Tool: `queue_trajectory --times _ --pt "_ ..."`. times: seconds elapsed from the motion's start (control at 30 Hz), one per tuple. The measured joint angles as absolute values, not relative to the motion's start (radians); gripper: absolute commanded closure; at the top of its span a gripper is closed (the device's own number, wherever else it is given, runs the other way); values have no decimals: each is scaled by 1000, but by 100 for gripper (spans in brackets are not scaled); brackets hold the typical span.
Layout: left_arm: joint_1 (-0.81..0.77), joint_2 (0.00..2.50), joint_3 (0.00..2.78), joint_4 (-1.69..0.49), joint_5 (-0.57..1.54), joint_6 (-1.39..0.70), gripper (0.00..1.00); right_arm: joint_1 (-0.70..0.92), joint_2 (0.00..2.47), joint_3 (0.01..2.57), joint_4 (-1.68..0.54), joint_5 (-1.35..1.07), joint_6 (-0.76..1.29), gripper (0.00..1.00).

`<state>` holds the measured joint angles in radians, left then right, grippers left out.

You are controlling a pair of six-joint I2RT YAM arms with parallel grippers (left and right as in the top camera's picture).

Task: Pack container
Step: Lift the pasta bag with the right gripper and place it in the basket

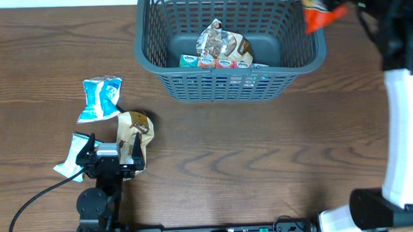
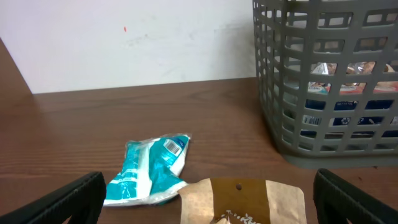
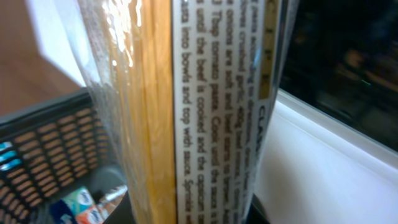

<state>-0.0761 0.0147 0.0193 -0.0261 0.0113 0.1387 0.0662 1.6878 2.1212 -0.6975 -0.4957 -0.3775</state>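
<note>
The pasta packet is still hanging above the basket's rim, so my right gripper will turn it and lower it into the basket over the small cartons.
The dark grey lattice basket stands at the back centre and holds a silver-brown snack packet and small cartons. My left gripper is open at the front left, its fingers on either side of a brown paper packet, which also shows in the left wrist view. My right gripper is above the basket's right rim, shut on a long clear pasta packet with an orange end. The basket also shows below in the right wrist view.
A teal and white packet lies behind the brown one, also in the left wrist view. Another teal packet lies left of my left gripper. The basket wall stands to the right ahead. A cable trails at the front left.
</note>
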Motion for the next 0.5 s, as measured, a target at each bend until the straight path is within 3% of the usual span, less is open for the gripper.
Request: queue_trajectory --times 0.5 --pt "-76 15 19 -26 11 139 1 400 1885 2147 -920 -321 -620 99"
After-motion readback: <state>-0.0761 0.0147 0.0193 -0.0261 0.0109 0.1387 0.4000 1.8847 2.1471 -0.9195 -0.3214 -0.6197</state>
